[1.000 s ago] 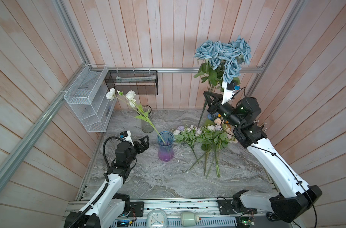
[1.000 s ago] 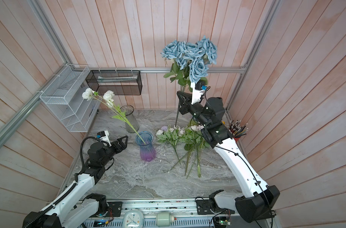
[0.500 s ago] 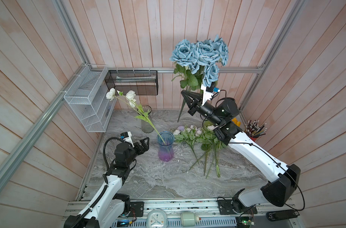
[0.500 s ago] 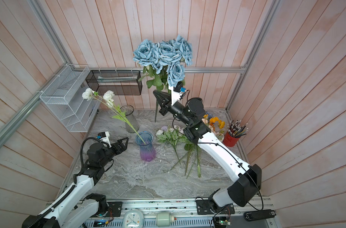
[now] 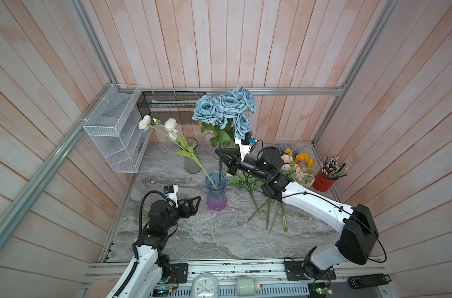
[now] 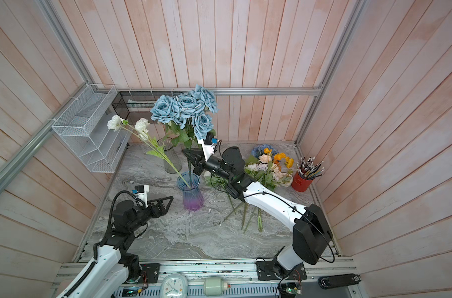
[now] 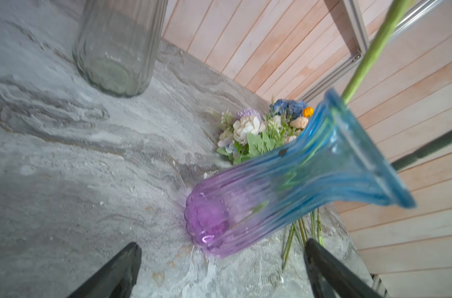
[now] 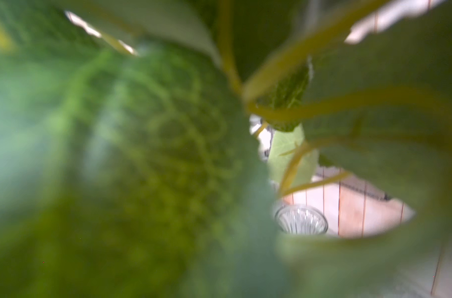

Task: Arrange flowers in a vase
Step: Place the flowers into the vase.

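Next, my right gripper moves down toward the coloured vase's opening (image 5: 216, 179) and releases the dark stem, because its lower end only just reaches the vase's rim.
A blue-to-purple glass vase (image 5: 215, 192) (image 6: 191, 192) stands mid-table with a white-bloomed flower stem (image 5: 171, 124) leaning out of it to the left. My right gripper (image 5: 219, 153) (image 6: 187, 154) is shut on the dark stem of a dusty-blue rose bunch (image 5: 224, 108) (image 6: 186, 107), held upright just above the vase; the stem's lower end reaches the vase mouth. Blurred green leaves fill the right wrist view. My left gripper (image 5: 197, 205) (image 6: 168, 205) (image 7: 222, 247) stands open just left of the vase (image 7: 271, 196), touching nothing.
A clear glass vase (image 5: 191, 156) (image 8: 301, 219) stands behind the coloured one. More flowers (image 5: 294, 165) lie at the back right, stems (image 5: 268, 214) pointing forward under my right arm. A red cup of pencils (image 5: 324, 180) sits far right. Wire baskets (image 5: 113, 134) hang on the left wall.
My right arm has carried the blue rose bunch leftward and down, from the back right to over the coloured vase. The left arm has shifted a little and come down.
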`<state>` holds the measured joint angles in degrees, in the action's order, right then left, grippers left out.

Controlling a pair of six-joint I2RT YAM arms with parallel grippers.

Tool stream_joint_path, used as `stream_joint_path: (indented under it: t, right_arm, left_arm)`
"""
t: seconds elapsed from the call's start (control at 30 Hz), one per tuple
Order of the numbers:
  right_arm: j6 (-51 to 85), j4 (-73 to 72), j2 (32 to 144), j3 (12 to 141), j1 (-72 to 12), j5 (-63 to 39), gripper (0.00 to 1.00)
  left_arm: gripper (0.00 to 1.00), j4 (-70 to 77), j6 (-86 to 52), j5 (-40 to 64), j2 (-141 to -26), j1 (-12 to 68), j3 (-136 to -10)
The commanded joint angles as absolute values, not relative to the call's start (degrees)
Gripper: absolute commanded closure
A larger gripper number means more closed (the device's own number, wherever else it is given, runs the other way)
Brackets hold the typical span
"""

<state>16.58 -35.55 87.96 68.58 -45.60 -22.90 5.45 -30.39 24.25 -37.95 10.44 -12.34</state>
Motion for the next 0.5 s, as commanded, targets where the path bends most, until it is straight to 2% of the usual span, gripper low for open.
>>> stream_joint_path:
  t: [0.0,0.2,0.47]
  right_arm:
    - [18.4,-40.8,89.0,66.4,-46.2,-19.6,1.00]
    - [19.9,-40.7,91.3,63.1,-46.2,-16.6,1.00]
    - [15.7,-36.0,94.1,61.6,-46.9,-14.8,1.00]
  left_arm:
    - [0.00,11.7,-27.2,24.2,-37.0,14.3,-10.2]
    - [0.00,23.6,-23.8,23.2,-39.8,20.9,-6.6]
    - [0.00,37.0,-15.8,11.9,-46.2,30.3,-6.8]
